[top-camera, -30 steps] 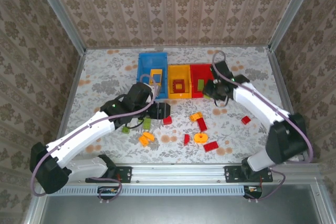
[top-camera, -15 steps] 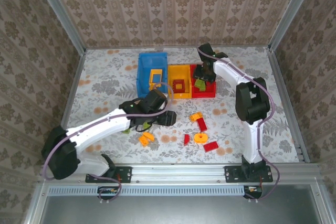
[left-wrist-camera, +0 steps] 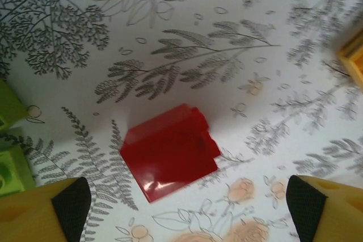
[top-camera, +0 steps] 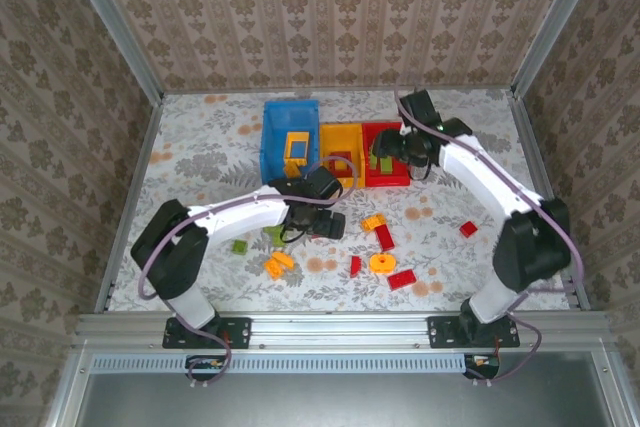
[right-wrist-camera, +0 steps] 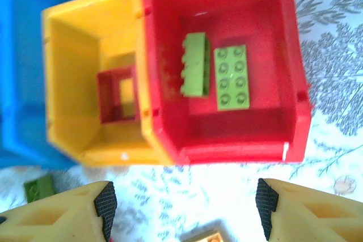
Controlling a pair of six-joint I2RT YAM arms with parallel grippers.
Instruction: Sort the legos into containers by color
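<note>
The red brick lies below, between my open fingers. My left gripper needs to go down around it and close its fingers on the brick's sides.
My left gripper hangs open low over the table, with a red brick lying between and just ahead of its fingertips. My right gripper is open over the near edge of the red bin. The red bin holds two green bricks. A red square frame sits in the yellow bin. The blue bin holds an orange frame.
Loose pieces lie between the arms: an orange brick, a red brick, an orange disc, a red plate, further red pieces, orange pieces and green bricks.
The left gripper moved from the blue bin right and down over the red brick. The right gripper moved only a little over the red bin and a second green brick now lies inside.
</note>
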